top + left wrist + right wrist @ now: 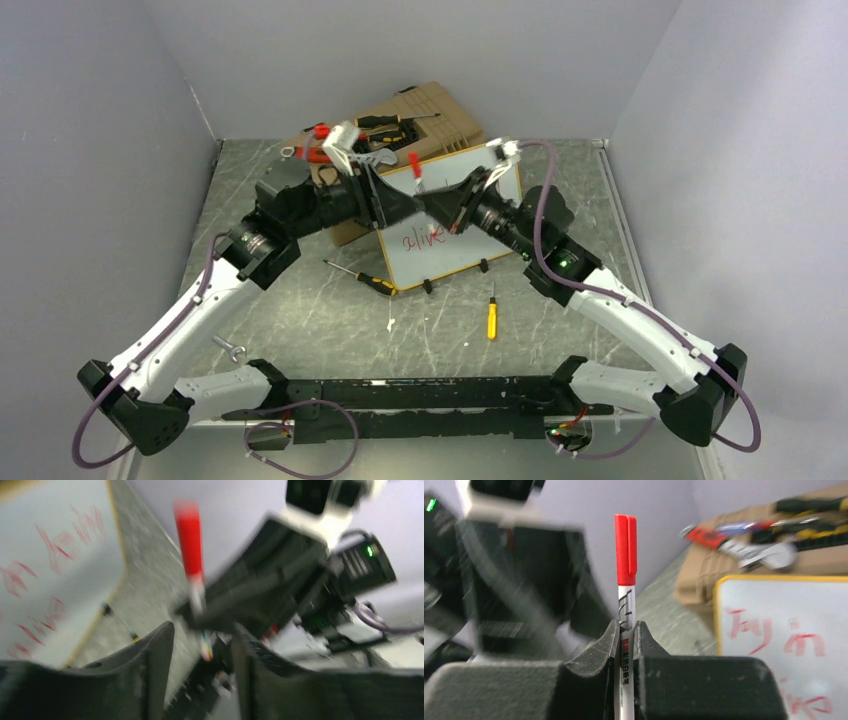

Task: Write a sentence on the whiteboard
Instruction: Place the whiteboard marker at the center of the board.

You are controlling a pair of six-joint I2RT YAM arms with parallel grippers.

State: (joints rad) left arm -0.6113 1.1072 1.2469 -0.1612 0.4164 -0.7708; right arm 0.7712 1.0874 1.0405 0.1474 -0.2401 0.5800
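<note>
The white marker has its red cap on, so next my right gripper moves back and down, tilting toward the table (pixel 519 316) beside the yellow screwdriver.
The whiteboard (pixel 455 250) stands tilted on black clip feet mid-table, in front of the tan toolbox. The red sentence (pixel 425 238) shows "alive" there; the upper line is hidden behind the grippers. In the right wrist view the whiteboard (pixel 824 605) shows "Joy in" (pixel 774 630) with more below. My right gripper (pixel 626 630) is shut on a white marker (pixel 626 610) with its red cap (pixel 626 550) on, held upright. My left gripper (pixel 202 635) is open, its fingers (pixel 155 655) either side of the marker (pixel 190 545). Both grippers (pixel 408 208) (pixel 435 205) meet over the board.
The tan toolbox (pixel 430 115) with several tools on top stands behind the board. A black-and-yellow screwdriver (pixel 365 280) and a yellow one (pixel 491 318) lie in front of it. A metal wrench (pixel 232 348) lies near the left arm. Grey walls close in on three sides.
</note>
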